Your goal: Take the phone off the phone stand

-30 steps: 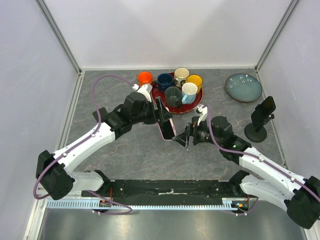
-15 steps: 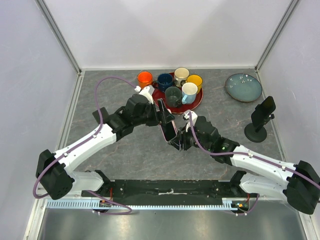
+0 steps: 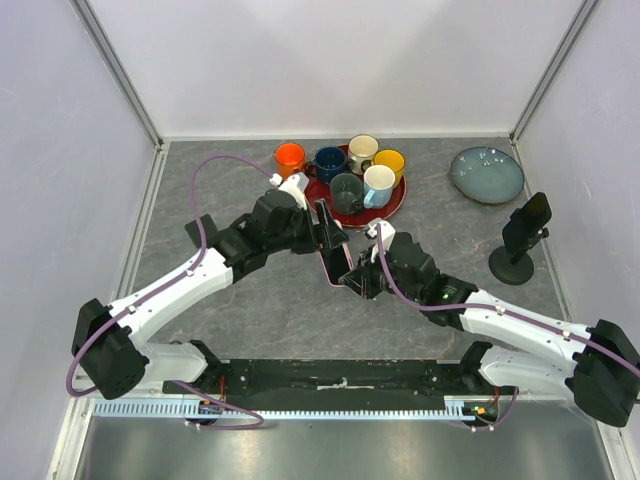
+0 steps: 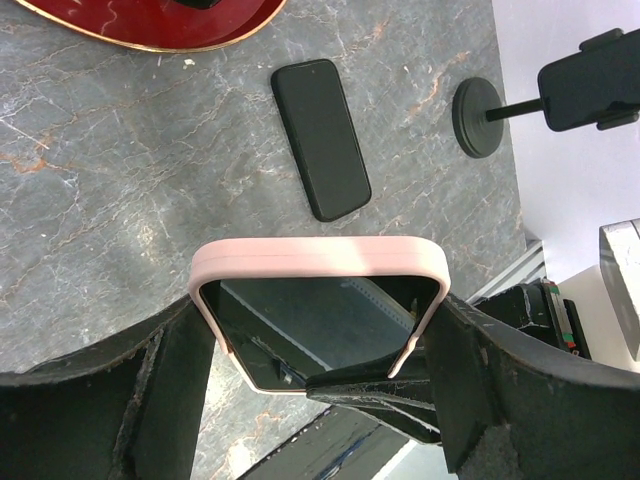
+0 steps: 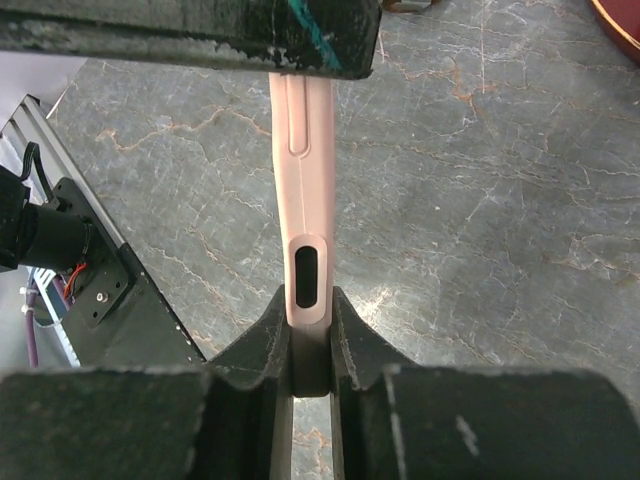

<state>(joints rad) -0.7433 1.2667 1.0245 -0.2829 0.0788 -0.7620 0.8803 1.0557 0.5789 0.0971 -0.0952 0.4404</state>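
Note:
Next, the right gripper lowers the pink-cased phone (image 3: pixel 335 262) to the table beside the flat black phone, then opens there, since the bare surface leaves room.
A pink-cased phone (image 3: pixel 335 262) hangs above the middle of the table, tilted, screen dark. My left gripper (image 3: pixel 328 235) is open around its width, a finger at each long side (image 4: pixel 320 340). My right gripper (image 3: pixel 352 280) is shut on the phone's lower end; in the right wrist view the pink edge (image 5: pixel 303 150) runs up from between the pinching jaws (image 5: pixel 310 330). The black phone stand (image 3: pixel 512 265) is at the right, its dark rectangular head (image 3: pixel 527 222) raised on a short arm, well apart from both grippers. In the left wrist view the stand (image 4: pixel 478 118) is at the upper right.
A red tray (image 3: pixel 392 212) with several mugs sits behind the grippers, an orange mug (image 3: pixel 290 156) beside it. A blue-grey plate (image 3: pixel 487 175) lies at the back right. A black phone (image 4: pixel 320 138) lies flat on the table below the held phone.
My right gripper moved left to the pink phone and shut on its lower end. The left gripper released its hold and barely moved.

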